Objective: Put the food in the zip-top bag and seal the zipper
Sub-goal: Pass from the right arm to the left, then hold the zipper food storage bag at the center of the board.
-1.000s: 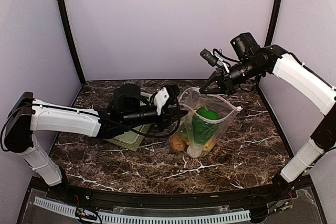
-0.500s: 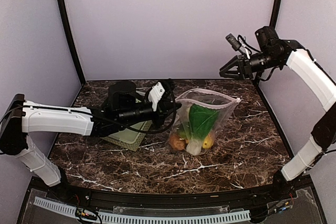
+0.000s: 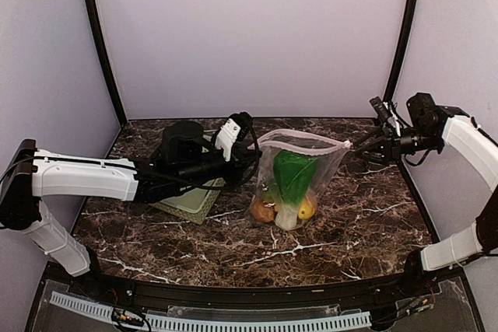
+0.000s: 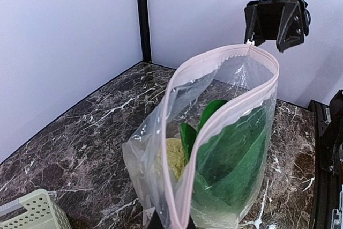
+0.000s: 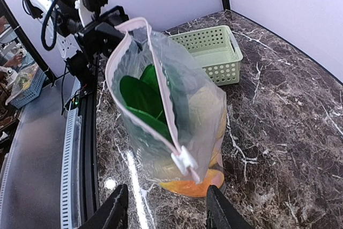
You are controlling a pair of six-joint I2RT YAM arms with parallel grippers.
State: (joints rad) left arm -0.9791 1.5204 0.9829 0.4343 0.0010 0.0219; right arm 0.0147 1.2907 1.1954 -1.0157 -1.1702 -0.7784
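Note:
The zipper's end sticks out past the white slider, and my right gripper moves toward the bag and onto it next.
The clear zip-top bag stands upright in the middle of the table with its mouth open. Inside is the food: green bok choy, an orange piece and a yellow piece. The pinkish zipper runs round the mouth, and its white slider sits at the right end. My left gripper is shut on the zipper's left end, its dark fingertips just showing. My right gripper is open, just right of the bag's corner and not touching it; both fingers frame the bag.
A light green lattice basket lies under my left arm, left of the bag. Black frame posts and pale walls close in the back and sides. Bare marble shows in front of the bag.
My right gripper has moved away from above the bag's mouth and swung right and down. My left gripper has shut on the bag's left end. The bag now stands more upright.

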